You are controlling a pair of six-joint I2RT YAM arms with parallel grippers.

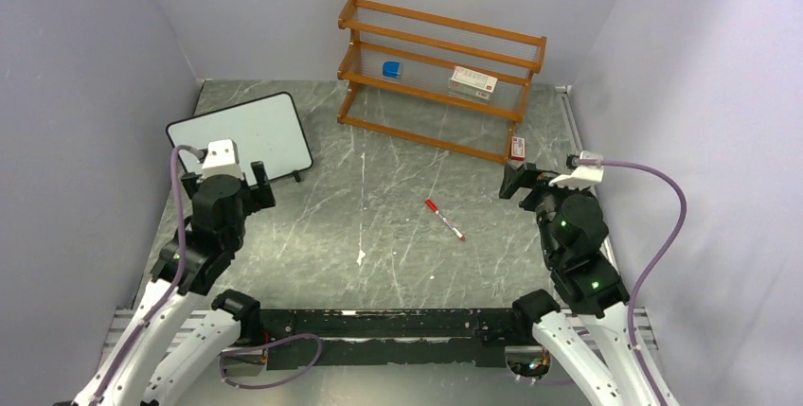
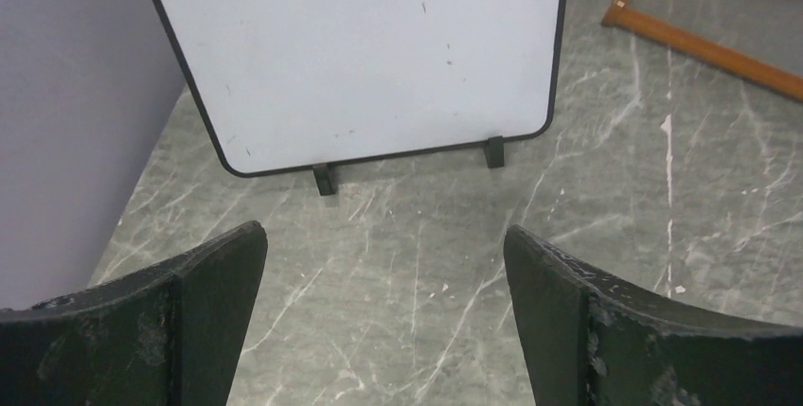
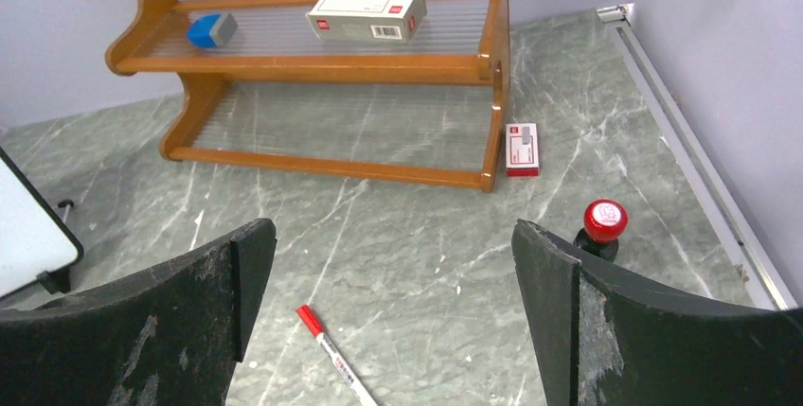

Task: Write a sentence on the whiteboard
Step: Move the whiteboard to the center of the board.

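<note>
Next, my left gripper lowers its open fingers astride the board's black foot farther from the shelf (image 2: 324,180), which lies below and juts out from the board's near edge.
The whiteboard (image 1: 241,133) stands blank on its small black feet at the far left of the table. It fills the top of the left wrist view (image 2: 379,46), and its corner shows in the right wrist view (image 3: 28,226). A marker with a red cap (image 1: 444,219) lies flat mid-table and also shows in the right wrist view (image 3: 336,359). My left gripper (image 1: 241,179) is open and empty, just in front of the board (image 2: 383,245). My right gripper (image 1: 519,182) is open and empty at the right, above and to the right of the marker (image 3: 393,236).
A wooden shelf (image 1: 440,75) stands at the back with a blue eraser (image 3: 211,29) and a white box (image 3: 366,12) on it. A small red-and-white box (image 3: 522,149) lies by the shelf's foot. A red-topped stamp (image 3: 603,226) stands near the right wall.
</note>
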